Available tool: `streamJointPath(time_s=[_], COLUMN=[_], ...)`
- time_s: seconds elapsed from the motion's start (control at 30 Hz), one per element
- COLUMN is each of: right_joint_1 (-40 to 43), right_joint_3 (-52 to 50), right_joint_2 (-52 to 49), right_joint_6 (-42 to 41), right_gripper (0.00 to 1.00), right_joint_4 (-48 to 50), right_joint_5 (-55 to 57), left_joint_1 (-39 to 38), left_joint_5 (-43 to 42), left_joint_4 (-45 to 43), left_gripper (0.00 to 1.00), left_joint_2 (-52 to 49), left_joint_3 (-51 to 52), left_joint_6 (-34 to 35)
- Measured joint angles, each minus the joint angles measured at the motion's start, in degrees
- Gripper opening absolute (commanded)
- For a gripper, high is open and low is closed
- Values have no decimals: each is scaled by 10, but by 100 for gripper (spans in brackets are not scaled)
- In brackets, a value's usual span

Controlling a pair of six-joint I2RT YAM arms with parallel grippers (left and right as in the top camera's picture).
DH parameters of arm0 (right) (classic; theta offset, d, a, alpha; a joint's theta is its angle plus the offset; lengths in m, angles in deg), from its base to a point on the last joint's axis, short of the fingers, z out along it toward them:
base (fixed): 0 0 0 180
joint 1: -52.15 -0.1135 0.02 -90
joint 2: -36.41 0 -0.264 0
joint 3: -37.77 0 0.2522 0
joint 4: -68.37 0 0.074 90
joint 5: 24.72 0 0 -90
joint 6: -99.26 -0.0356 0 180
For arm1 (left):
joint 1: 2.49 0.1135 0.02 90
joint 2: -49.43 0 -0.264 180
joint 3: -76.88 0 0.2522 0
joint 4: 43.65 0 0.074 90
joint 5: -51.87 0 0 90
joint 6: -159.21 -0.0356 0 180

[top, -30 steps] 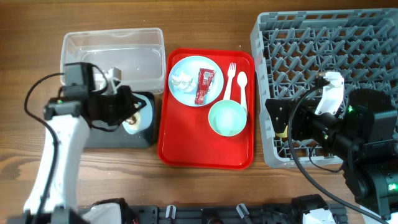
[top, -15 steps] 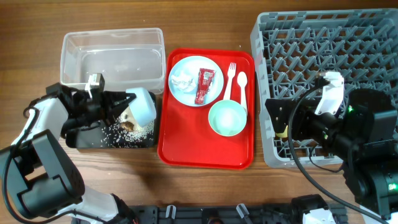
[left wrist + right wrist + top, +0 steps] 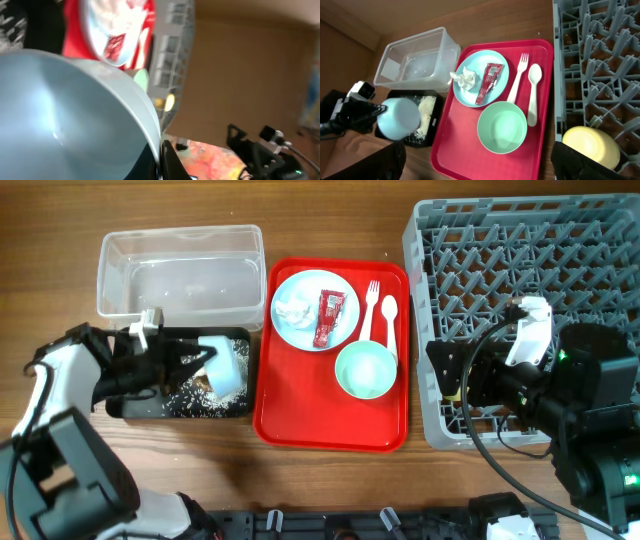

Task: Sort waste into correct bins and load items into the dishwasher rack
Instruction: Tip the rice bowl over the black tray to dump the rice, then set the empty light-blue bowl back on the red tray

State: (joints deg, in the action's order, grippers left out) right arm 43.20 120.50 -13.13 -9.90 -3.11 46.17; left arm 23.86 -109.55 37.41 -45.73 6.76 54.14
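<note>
The red tray's bare near corner (image 3: 289,402) is right of my left gripper in the overhead view: I will swing over it, level the bowl, lower and release.
My left gripper (image 3: 203,360) is shut on the rim of the small pale blue bowl (image 3: 226,364) and holds it tipped on its side over the black tray (image 3: 130,406). White rice grains (image 3: 190,395) and a brown lump (image 3: 205,383) lie in that tray. In the left wrist view the bowl (image 3: 60,115) fills the lower left of the frame, with the jaws (image 3: 160,161) pinching its rim. The pale blue plate (image 3: 300,330) on the red tray carries the tissue (image 3: 294,310) and the red sachet (image 3: 328,318). My right gripper (image 3: 450,380) is open and empty, at the rack's (image 3: 530,270) left front corner.
The clear tub (image 3: 180,270) stands behind the black tray. The red serving tray (image 3: 330,420) also holds the fork (image 3: 370,308), the spoon (image 3: 390,315) and the mint bowl (image 3: 365,370). The yellow cup (image 3: 591,145) sits in the rack's near corner.
My left arm has swung low to the left and tipped the small blue bowl. Rice and the brown lump now lie in the black tray. The right arm has not moved.
</note>
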Motion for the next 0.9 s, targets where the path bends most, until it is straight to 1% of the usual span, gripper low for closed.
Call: streamJointPath(time_s=[0.07,0.13,0.17,0.23,0.27,0.3,0.33,0.37,0.4,0.43,0.47,0.5,0.53,0.57,0.6,0.67,0.73,0.83,0.9], right_joint_1=[0,0,0,0,0,0,0,0,0,0,0,0,0,0,0,0,0,0,0], right_joint_3=[0,0,0,0,0,0,0,0,0,0,0,0,0,0,0,0,0,0,0], right_joint_2=[0,0,0,0,0,0,0,0,0,0,0,0,0,0,0,0,0,0,0], right_joint_6=[0,0,0,0,0,0,0,0,0,0,0,0,0,0,0,0,0,0,0], right_gripper=[95,95,95,95,95,95,95,95,95,95,95,95,96,98,98,99,99,99,100], right_joint_4=[0,4,5,5,5,5,5,5,6,4,3,1,0,-1,-1,-1,-1,-1,-1], right_joint_5=[0,0,0,0,0,0,0,0,0,0,0,0,0,0,0,0,0,0,0], left_joint_1=[-7,-55,-104,-201,-270,-328,-406,-497,-549,-614,-667,-693,-703,-713,-713,-702,-680,-635,-598], left_joint_5=[57,173,248,345,402,442,502,561,605,657,696,725,739,753,763,769,775,785,793], left_joint_4=[2,-37,-52,-73,-89,-104,-129,-155,-170,-200,-207,-211,-216,-219,-206,-184,-196,-280,-342], left_gripper=[4,4,4,4,4,4,4,4,4,4,15,32,53,60,70,78,79,79,78], left_joint_2=[65,205,269,329,348,353,346,316,288,239,180,139,115,86,78,81,89,97,65], left_joint_3=[0,-4,-7,-7,-7,-7,-7,-6,-5,-5,-5,-3,-3,-3,-9,-49,-107,-132,-133], left_joint_6=[33,119,170,238,273,302,336,372,397,426,455,476,485,497,503,501,481,430,406])
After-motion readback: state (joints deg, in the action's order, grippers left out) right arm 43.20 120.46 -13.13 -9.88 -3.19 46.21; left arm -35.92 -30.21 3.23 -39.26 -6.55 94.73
